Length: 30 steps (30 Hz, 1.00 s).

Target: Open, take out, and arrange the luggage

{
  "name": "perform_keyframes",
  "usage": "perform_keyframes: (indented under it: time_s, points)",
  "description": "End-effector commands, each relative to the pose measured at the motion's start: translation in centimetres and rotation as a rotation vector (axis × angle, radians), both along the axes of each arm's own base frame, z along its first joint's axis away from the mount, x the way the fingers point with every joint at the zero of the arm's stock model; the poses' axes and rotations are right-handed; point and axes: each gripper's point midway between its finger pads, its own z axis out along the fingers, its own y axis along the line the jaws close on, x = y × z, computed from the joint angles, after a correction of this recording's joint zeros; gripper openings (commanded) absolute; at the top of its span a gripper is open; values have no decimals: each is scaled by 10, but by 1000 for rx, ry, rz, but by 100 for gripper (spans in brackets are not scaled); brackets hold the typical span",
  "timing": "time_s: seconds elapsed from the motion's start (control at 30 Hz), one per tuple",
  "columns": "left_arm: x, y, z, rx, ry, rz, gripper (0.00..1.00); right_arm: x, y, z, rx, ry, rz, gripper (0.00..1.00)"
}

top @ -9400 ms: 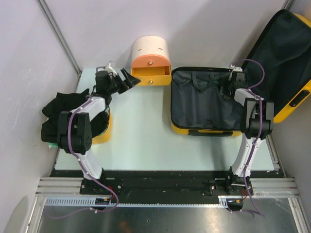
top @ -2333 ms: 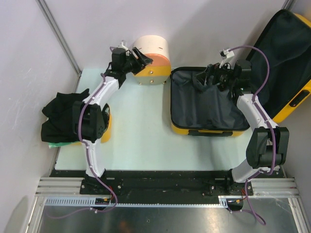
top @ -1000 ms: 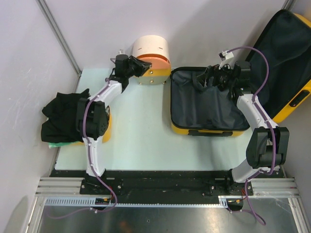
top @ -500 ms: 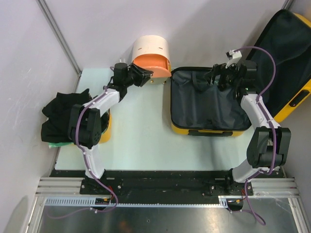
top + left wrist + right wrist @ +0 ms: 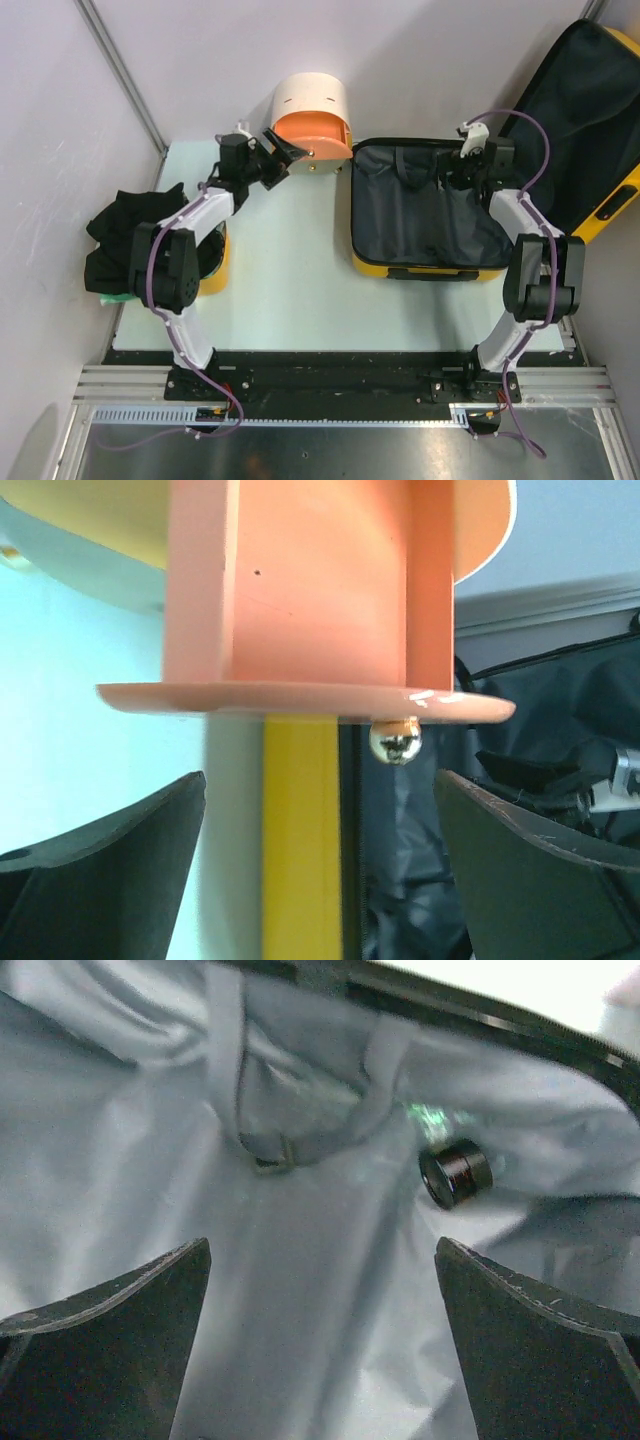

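My right gripper needs to lower its open fingers astride the small amber jar [image 5: 456, 1173], since the jar lies below my gripper and to its right in the wrist view.
The luggage [image 5: 420, 268] lies open on the right of the table. Its yellow shell is lined with dark fabric [image 5: 415, 215], and its lid [image 5: 585, 95] leans against the right wall. My right gripper [image 5: 450, 175] hovers open over the far part of the lining. In the right wrist view the gripper [image 5: 322, 1250] is empty, with a small dark round object [image 5: 455, 1173] and a strap buckle [image 5: 265, 1158] lying ahead of it. My left gripper [image 5: 275, 160] is open just left of the orange drawer [image 5: 315, 130]. The left wrist view shows this gripper [image 5: 320, 780] below the drawer's gold knob [image 5: 395, 742], apart from it.
The cream-and-orange cylindrical container [image 5: 310, 95] stands at the back centre with its drawer pulled out. A pile of black clothes [image 5: 120, 240] sits on a small yellow tub [image 5: 217, 270] at the left edge. Walls close in on the left, back and right.
The orange drawer has come out of the container. My left gripper has let go of its knob, opened wide and drawn back to the left. My right gripper rose and opened wider over the lining.
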Motion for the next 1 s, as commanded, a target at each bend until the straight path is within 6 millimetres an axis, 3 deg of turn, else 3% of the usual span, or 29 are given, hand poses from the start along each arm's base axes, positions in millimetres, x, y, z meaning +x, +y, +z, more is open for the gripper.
perform_keyframes:
  time_s: [0.0, 0.07, 0.1, 0.2, 0.27, 0.3, 0.4, 0.47, 0.5, 0.57, 0.6, 0.67, 0.83, 0.97]
  points:
    - [-17, 27, 46, 176, -236, -56, 100, 15, -30, -27, -164, 29, -61, 100]
    - [-22, 37, 56, 236, -296, -58, 100, 23, -38, -32, -200, 26, -81, 100]
    - [-24, 38, 62, 259, -323, -60, 100, 27, -40, -47, -209, 51, -75, 100]
    - [-30, 40, 74, 334, -408, -94, 100, 42, -47, -54, -216, 30, -42, 100]
    - [-32, 38, 83, 386, -475, -137, 100, 55, -52, -50, -222, 5, -14, 100]
    - [-34, 37, 88, 424, -519, -164, 100, 59, -60, -61, -220, 22, -9, 100]
    - [-41, 29, 97, 469, -611, -254, 100, 72, -65, -59, -240, 15, 58, 100]
    - [-43, 27, 103, 480, -644, -280, 100, 76, -70, -79, -239, 62, 78, 100]
    - [-43, 26, 104, 479, -646, -281, 100, 85, -72, -70, -266, 36, 96, 100]
    - [-40, 27, 108, 477, -655, -281, 100, 89, -75, -86, -267, 64, 118, 100]
    - [-40, 25, 109, 477, -664, -294, 100, 96, -74, -78, -285, 42, 137, 100]
    - [-38, 24, 113, 484, -681, -307, 100, 96, -71, -93, -274, 76, 174, 99]
    - [-29, 30, 116, 494, -678, -305, 100, 102, -71, -104, -280, 112, 206, 96]
    - [-25, 31, 117, 502, -680, -321, 100, 91, -68, -119, -271, 163, 244, 94]
